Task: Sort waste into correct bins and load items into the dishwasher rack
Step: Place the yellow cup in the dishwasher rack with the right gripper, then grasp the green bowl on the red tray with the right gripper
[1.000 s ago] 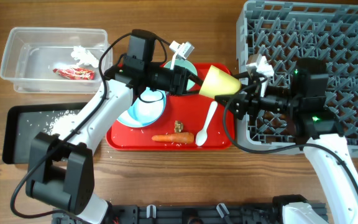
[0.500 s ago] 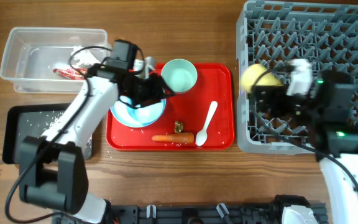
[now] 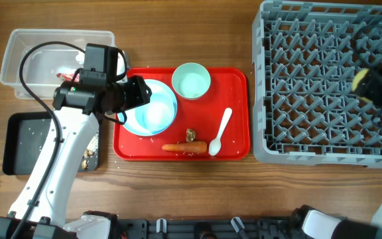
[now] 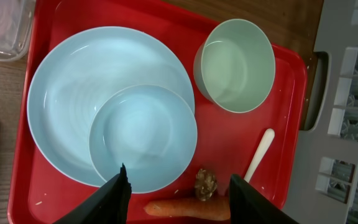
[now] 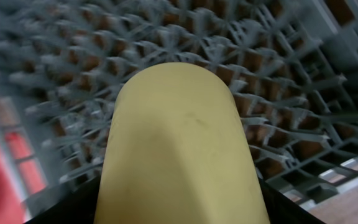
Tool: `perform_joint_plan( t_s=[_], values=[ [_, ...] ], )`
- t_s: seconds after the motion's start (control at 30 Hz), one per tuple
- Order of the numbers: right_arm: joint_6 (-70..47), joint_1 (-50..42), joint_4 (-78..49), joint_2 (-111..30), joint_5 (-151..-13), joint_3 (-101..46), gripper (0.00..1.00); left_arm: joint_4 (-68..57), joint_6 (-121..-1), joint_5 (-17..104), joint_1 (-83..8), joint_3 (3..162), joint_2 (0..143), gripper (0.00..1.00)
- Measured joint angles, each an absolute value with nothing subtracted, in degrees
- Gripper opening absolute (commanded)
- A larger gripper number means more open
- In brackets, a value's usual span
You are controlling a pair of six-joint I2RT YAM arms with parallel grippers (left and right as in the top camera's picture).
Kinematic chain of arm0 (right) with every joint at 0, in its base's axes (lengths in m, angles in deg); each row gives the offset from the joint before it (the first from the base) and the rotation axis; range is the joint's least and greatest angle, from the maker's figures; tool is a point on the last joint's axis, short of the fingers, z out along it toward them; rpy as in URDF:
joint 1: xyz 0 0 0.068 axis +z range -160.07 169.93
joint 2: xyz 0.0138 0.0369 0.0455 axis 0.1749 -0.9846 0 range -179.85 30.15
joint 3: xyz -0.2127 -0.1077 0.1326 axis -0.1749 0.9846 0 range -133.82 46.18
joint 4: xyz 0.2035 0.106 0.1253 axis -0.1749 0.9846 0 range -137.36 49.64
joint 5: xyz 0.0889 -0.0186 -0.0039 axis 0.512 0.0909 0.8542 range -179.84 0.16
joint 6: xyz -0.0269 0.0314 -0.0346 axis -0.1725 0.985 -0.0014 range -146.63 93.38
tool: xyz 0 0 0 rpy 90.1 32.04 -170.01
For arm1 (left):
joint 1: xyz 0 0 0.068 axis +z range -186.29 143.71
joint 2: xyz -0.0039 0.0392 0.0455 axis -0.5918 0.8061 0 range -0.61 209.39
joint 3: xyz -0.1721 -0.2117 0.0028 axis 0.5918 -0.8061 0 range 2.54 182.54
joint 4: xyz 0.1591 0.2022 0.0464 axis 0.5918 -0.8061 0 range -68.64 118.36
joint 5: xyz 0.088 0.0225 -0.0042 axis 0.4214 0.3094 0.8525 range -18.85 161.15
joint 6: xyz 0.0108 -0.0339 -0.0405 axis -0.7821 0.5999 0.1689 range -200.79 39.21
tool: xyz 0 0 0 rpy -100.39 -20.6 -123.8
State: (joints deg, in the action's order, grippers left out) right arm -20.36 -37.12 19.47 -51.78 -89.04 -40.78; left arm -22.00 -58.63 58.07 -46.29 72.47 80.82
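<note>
I will next move my right gripper back and down to let go of the yellow cup [image 3: 361, 78], because the rack's near corner is below it and to its right in the overhead view.
My right gripper [image 3: 375, 85] is shut on the small yellow cup [image 3: 361, 78] and holds it over the right side of the grey dishwasher rack [image 3: 310, 86]. In the right wrist view the cup [image 5: 179, 143] fills the space between the fingers [image 5: 179, 208]. My left gripper [image 3: 138, 94] is open and empty above the light blue plate [image 4: 61, 87], which carries the light blue bowl [image 4: 143, 137]. In the left wrist view the carrot [image 4: 185, 210] and a brown scrap [image 4: 206, 184] show between its fingertips. The pale green bowl [image 4: 235, 65] and white spoon [image 4: 258, 155] lie on the red tray [image 3: 234, 79].
The clear tub [image 3: 18, 60] stands at the back left; a bit of the red wrapper [image 3: 65, 74] shows beside my left arm, and the tissue is partly hidden. The black tray [image 3: 25, 143] at the front left holds rice and scraps.
My right gripper carried the yellow cup from the tray's edge across the rack to its right side. My left gripper drew back left from the green bowl to over the plate.
</note>
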Motion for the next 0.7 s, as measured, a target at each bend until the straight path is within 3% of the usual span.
perform_joint_plan(
  t_s=[0.33,0.7],
  values=[
    [-16.25,-50.56,14.88,-60.61,-90.55,-40.86,0.57,-22.66,-58.63,58.49,-46.29,72.47,80.82,0.52],
    [-13.98,-53.38,13.63,-70.6,-90.55,-41.08,0.61,-23.97,-58.66,58.49,-46.29,72.47,80.82,0.53]
  ],
)
